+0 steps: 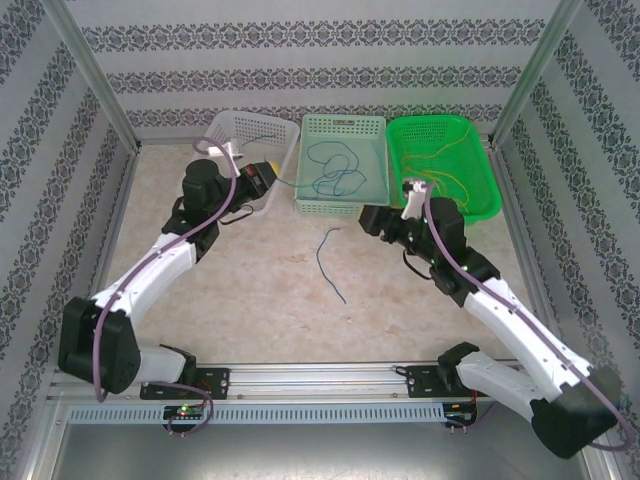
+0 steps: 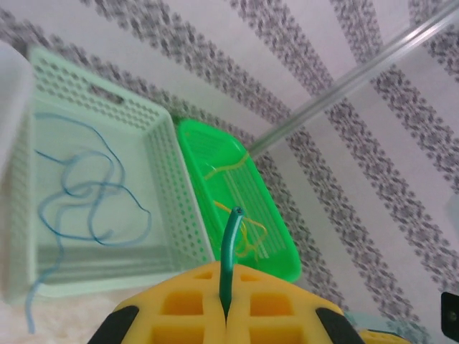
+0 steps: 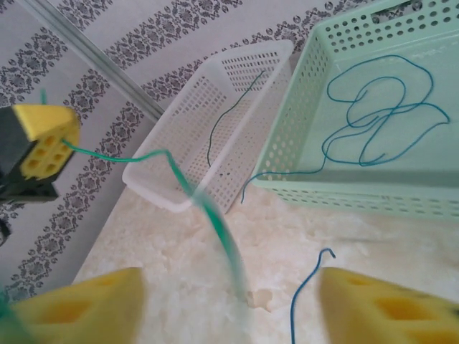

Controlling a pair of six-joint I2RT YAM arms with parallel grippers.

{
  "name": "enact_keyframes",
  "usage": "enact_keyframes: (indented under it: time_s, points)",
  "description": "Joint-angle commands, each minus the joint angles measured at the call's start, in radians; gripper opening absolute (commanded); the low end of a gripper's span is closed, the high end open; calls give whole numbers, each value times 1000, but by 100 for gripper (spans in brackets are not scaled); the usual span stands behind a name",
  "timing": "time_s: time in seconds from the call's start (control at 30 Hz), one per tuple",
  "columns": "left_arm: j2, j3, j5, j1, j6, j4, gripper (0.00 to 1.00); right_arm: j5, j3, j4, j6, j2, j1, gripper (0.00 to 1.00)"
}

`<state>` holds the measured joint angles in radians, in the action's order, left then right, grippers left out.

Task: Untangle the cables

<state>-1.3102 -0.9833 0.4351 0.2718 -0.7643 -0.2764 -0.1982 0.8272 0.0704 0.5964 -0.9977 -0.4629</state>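
The robot should move its left gripper down and away from the pale green basket, over the white basket's near end, because the green cable hangs outside its rim.
My left gripper (image 2: 227,276) is shut on the end of a green cable (image 2: 231,240), beside the white basket (image 1: 245,135). That green cable (image 3: 215,218) runs from the left gripper (image 3: 43,147) down between the fingers of my right gripper (image 3: 233,315), blurred, with neither finger touching it. The right gripper (image 1: 370,215) is open above the table. A blue cable (image 1: 330,262) lies loose on the table. Another blue cable (image 1: 335,172) lies coiled in the pale green basket (image 1: 342,125). Yellow cables (image 1: 445,170) lie in the bright green basket (image 1: 480,150). A dark cable (image 3: 229,115) lies in the white basket.
The three baskets stand in a row at the back of the table, against the patterned wall. Metal frame posts (image 1: 90,75) rise at the back corners. Patterned walls close in both sides.
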Motion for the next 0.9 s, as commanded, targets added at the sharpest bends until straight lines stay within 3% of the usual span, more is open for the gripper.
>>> enact_keyframes:
  time_s: [0.0,0.13,0.3,0.7,0.87]
  points:
    - [57,-19,-141,-44,105,134,0,-28,47,-8,-22,-52,-8,98]
    - [107,-45,-237,-79,118,125,0,-43,33,-32,0,-60,-8,98]
    - [72,-117,-388,-115,138,233,0,-34,0,6,2,-25,0,98]
    - [-186,-158,-289,-264,85,276,0,-27,-113,40,36,99,49,98]
    - [-262,-183,-279,-286,86,273,0,-31,-141,62,29,105,50,96]
